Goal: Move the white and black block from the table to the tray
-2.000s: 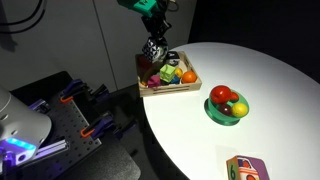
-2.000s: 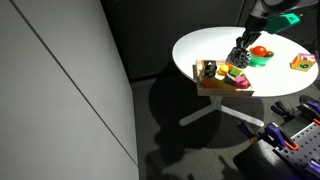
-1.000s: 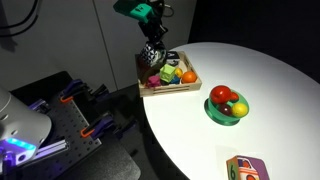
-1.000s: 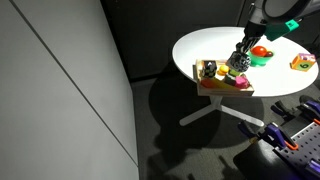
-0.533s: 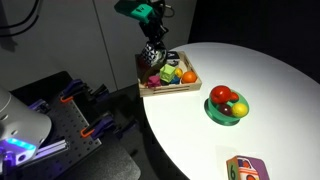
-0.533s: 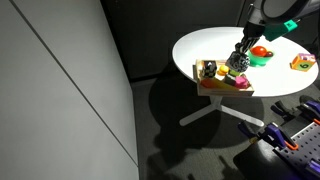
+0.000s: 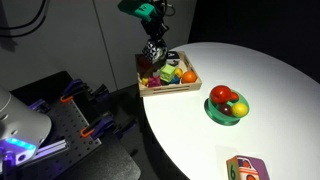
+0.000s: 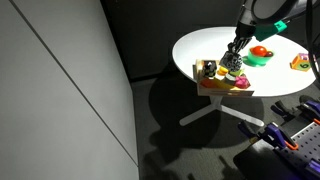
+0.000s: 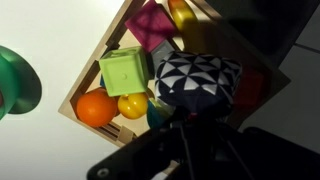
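My gripper lowers the white and black block into the tray [image 7: 178,90] beside the green cube next to release it, since it still hangs above the contents.
The white and black block [image 9: 195,78] is clamped in my gripper [image 9: 190,108], its patterned face filling the middle of the wrist view. In both exterior views the gripper [image 7: 153,52] [image 8: 232,62] hangs just over the light-wood tray [image 7: 178,90] [image 8: 213,88] at the table's edge. The block hangs above the tray floor without touching it. The tray [image 9: 88,82] holds a green cube [image 9: 125,72], an orange fruit [image 9: 95,108], a yellow fruit [image 9: 133,104] and a magenta block [image 9: 150,20].
A round green bowl [image 7: 227,112] [image 8: 260,58] with toy fruit stands mid-table. A colourful letter cube [image 7: 245,168] [image 8: 302,63] sits near the table's edge. The tray lies close to the round white table's rim [image 7: 150,120].
The gripper with the block has shifted slightly sideways over the tray and stays low. Nothing else has moved.
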You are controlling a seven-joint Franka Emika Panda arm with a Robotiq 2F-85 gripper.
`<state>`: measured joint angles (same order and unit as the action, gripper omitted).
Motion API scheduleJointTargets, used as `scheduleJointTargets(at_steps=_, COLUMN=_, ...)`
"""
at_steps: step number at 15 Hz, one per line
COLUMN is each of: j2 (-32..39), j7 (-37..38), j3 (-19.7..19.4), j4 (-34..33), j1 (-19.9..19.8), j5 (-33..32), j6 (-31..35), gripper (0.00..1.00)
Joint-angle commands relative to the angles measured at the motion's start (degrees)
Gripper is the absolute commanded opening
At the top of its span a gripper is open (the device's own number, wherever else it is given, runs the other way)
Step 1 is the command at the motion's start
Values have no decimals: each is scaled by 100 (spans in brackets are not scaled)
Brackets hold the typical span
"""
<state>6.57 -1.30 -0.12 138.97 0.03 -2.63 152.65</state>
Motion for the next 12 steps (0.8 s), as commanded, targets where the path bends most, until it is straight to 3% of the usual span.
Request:
scheduleJointTargets(at_steps=1, j2=239, j7=305, j3=31, j4=-270, j1=138, j5=-138, j6=-28, gripper=4)
scheduleJointTargets(at_steps=12, j2=1015, j7=848, j3=-197, j4=-463, j1=458, j5=-660, j6=603, gripper=4)
